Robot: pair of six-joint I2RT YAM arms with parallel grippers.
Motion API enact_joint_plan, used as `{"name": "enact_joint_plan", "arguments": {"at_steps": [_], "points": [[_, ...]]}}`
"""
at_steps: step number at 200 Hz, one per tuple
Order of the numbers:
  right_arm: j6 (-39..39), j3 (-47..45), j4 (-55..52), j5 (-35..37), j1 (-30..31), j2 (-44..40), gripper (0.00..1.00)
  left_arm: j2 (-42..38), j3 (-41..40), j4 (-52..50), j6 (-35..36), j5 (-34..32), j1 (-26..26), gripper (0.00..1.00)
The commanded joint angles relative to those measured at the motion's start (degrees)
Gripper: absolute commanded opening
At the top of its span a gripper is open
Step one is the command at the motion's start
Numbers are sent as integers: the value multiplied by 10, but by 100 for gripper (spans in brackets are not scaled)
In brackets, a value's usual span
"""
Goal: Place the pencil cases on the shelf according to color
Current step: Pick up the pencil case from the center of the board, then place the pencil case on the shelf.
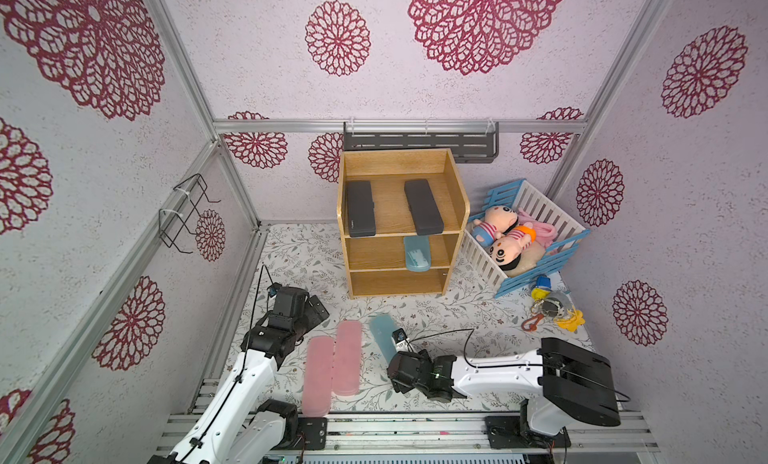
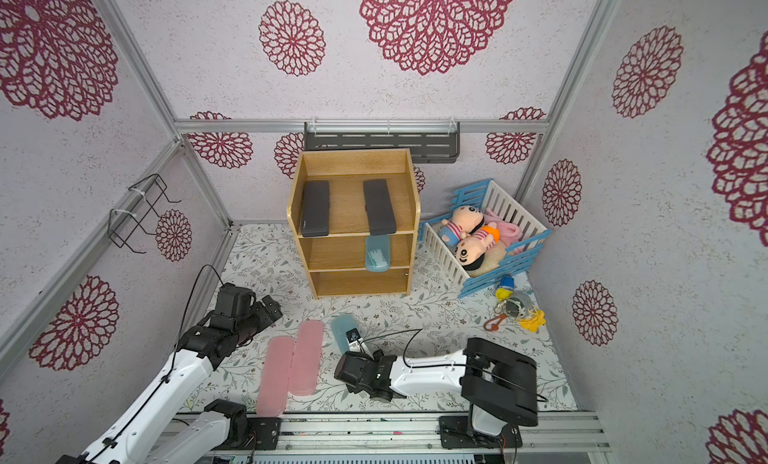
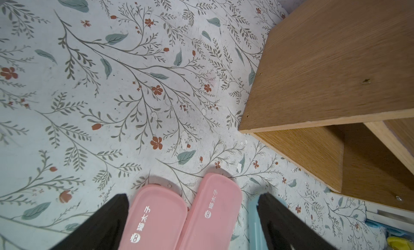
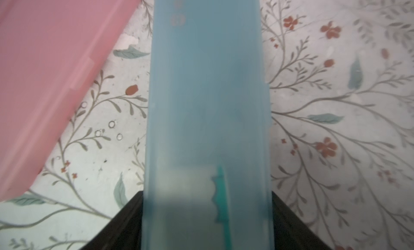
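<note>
Next I should lift this teal case in my right gripper, slide it outward and release it on the shelf's middle level's bare board [image 1: 375,254] above, which adjoins a matching teal case.
The light-wood shelf [image 1: 455,200] stands at the back of the table. Two black pencil cases [image 1: 360,208] [image 1: 423,207] lie on its top tier, and a teal one [image 1: 417,254] on the middle tier. Two pink cases [image 1: 318,374] [image 1: 348,358] lie side by side on the mat. Right of them lies a second teal case [image 1: 382,333]. My right gripper [image 1: 394,353] sits over its near end, and in the right wrist view its black fingers [image 4: 127,215] press both long sides of that case [image 4: 206,92]. My left gripper [image 3: 193,195] hangs open beyond the pink cases [image 3: 154,215], holding nothing.
A blue-and-white crate [image 1: 540,270] with plush dolls stands right of the shelf, with small toys [image 1: 552,310] in front of it. A grey slotted rack [image 1: 419,143] hangs on the back wall and a black wire holder [image 1: 187,212] on the left wall.
</note>
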Motion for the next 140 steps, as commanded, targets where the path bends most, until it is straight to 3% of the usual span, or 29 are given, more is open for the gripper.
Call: {"name": "enact_joint_plan", "arguments": {"at_steps": [1,66,122,140], "points": [[7,11,4,40,4,-84,63,-4,16,-7,1,-1,-1,97],[-7,44,-27,103,9,-171,62,3,38,0,2,9,-2,97],[-53,145,-23,124,-13,-99,62,7,38,11,-4,13,-3,97],[-58,190,-22,101,-67,-63,62,8,38,11,-3,15,-3,97]]}}
